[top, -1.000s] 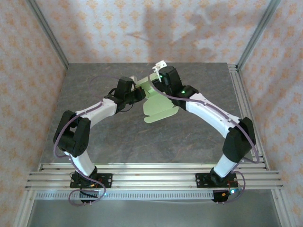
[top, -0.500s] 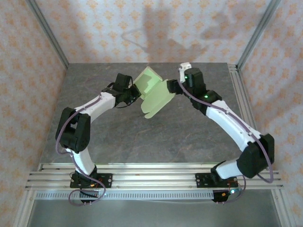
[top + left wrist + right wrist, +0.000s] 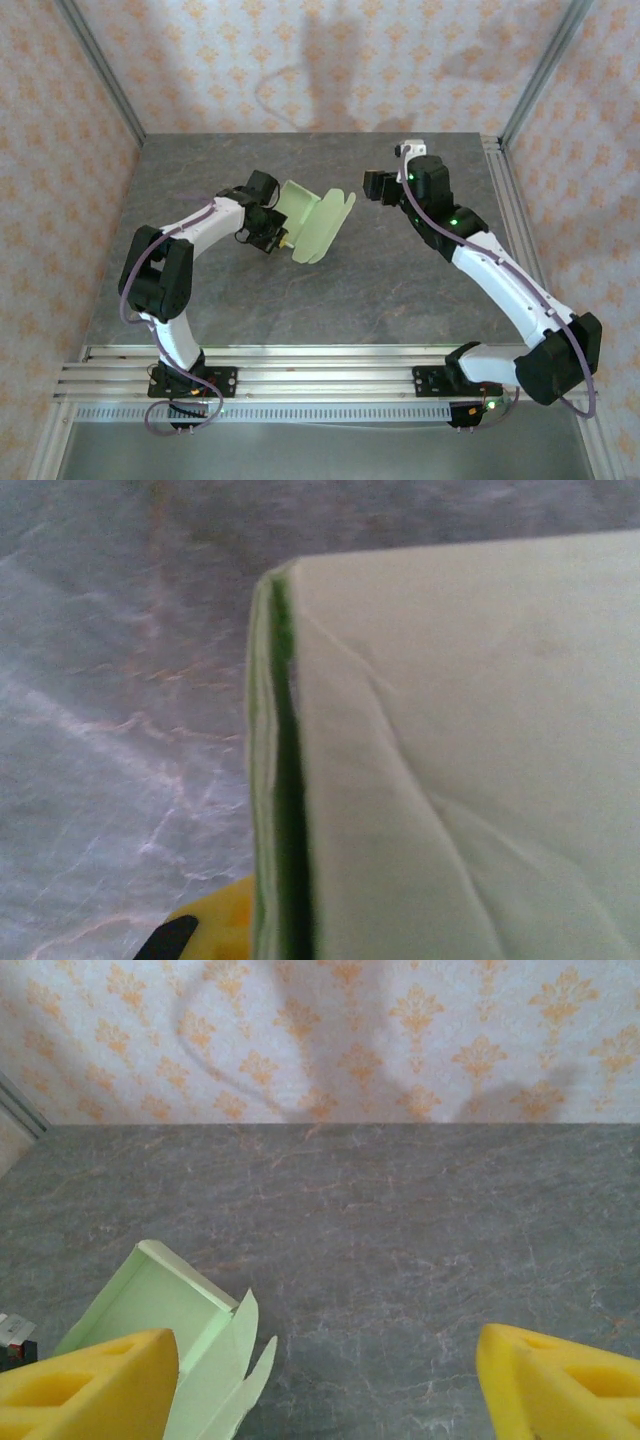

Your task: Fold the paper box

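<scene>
I will next lower the box (image 3: 318, 224) level onto the grey table with my left gripper, turning it slightly, because the card still hangs tilted above the table.
The paper box (image 3: 318, 224) is pale yellow-green card, partly folded, held up off the grey table (image 3: 330, 290) with its rounded tabs pointing right. My left gripper (image 3: 279, 236) is shut on the box's left edge. In the left wrist view the card (image 3: 470, 760) is very close, and one yellow pad (image 3: 212, 928) presses its folded edge; the other finger is hidden behind the card. My right gripper (image 3: 374, 186) hangs open to the right of the box, apart from it. In the right wrist view its yellow fingers (image 3: 90, 1385) stand wide apart, with the box (image 3: 160, 1325) at lower left.
Aluminium rails (image 3: 320, 365) run along the near edge under the arm bases. More rails (image 3: 508, 210) line the table's right side. Patterned walls (image 3: 330, 1030) close in the back and sides. Bare grey table lies in front of the right gripper (image 3: 325, 1390).
My right gripper has let go of the box and pulled away to the right. My left gripper has drawn the box nearer and lower, with its panel now standing more upright.
</scene>
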